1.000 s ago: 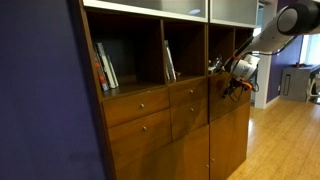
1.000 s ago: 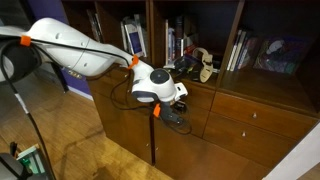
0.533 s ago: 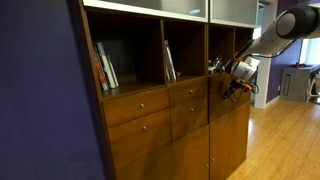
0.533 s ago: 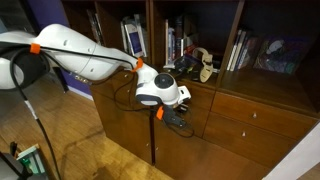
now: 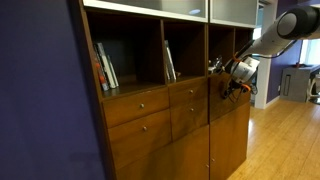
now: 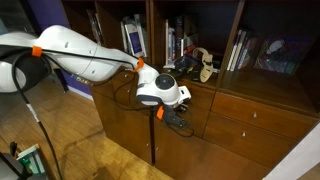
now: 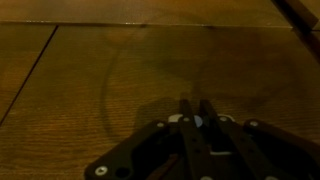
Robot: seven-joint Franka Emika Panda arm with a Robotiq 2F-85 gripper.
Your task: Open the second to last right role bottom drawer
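My gripper pulls the small round metal knob away from the cabinet front next and then releases it, because the drawer front sits shut below the shelves.
The wrist view is filled by the medium-brown wood-grain front of the drawer (image 7: 110, 70), with a seam along its top. My gripper (image 7: 197, 119) is shut on the drawer's small round metal knob (image 7: 198, 122), which shows as a pale spot between the two dark fingers. In both exterior views the gripper (image 5: 230, 88) (image 6: 178, 114) is pressed against the cabinet face just below the shelf row, and the white wrist hides the knob and most of that drawer front.
Other drawer fronts (image 5: 188, 105) (image 6: 250, 120) lie beside the gripper along the same band. Open shelves above hold books (image 5: 105, 68) and a small tan object (image 6: 205, 65). Tall cabinet doors (image 5: 228, 140) run down to the wooden floor (image 5: 285, 140). The arm (image 6: 75, 55) reaches across the cabinet front.
The gripper has shut on the knob over the last second. The arm has settled slightly toward the cabinet and otherwise stays in place.
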